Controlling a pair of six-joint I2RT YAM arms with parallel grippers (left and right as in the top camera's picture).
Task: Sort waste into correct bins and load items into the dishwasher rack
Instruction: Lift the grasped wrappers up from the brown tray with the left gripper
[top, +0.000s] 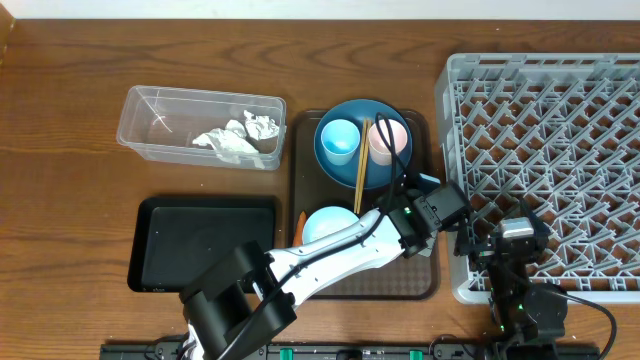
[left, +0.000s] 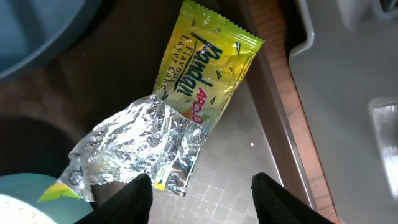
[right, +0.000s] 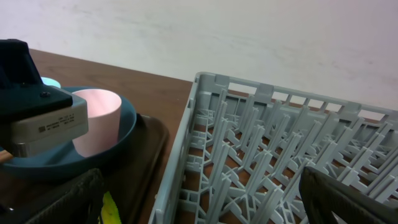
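My open left gripper moves down onto the overlap below it next and closes across both layers, because the silver foil overlaps the wrapper's lower end (left: 195, 127).
A yellow-green wrapper (left: 208, 68) lies on the brown tray with crumpled silver foil (left: 137, 143) overlapping its lower end. My left gripper (left: 202, 199) hangs just over them, open, nothing between its fingers; the left fingertip (left: 140, 186) is at the foil's edge. In the overhead view this gripper (top: 445, 210) hides both. The dark-blue plate (top: 328, 165) carries a light-blue cup (top: 340, 138), a pink cup (top: 388, 140) and chopsticks (top: 361, 165). A pale bowl (top: 328, 225) sits in front, a carrot piece (top: 301, 218) beside it. My right gripper (right: 202, 199) is open over the rack (right: 280, 162).
The clear tub (top: 140, 130) at the back left holds white tissue (top: 240, 135). The black tray (top: 205, 245) lies in front of it. The brown serving tray (top: 370, 280) sits between these bins and the grey rack (top: 560, 150). My right arm (top: 515, 250) is over the rack's front-left corner.
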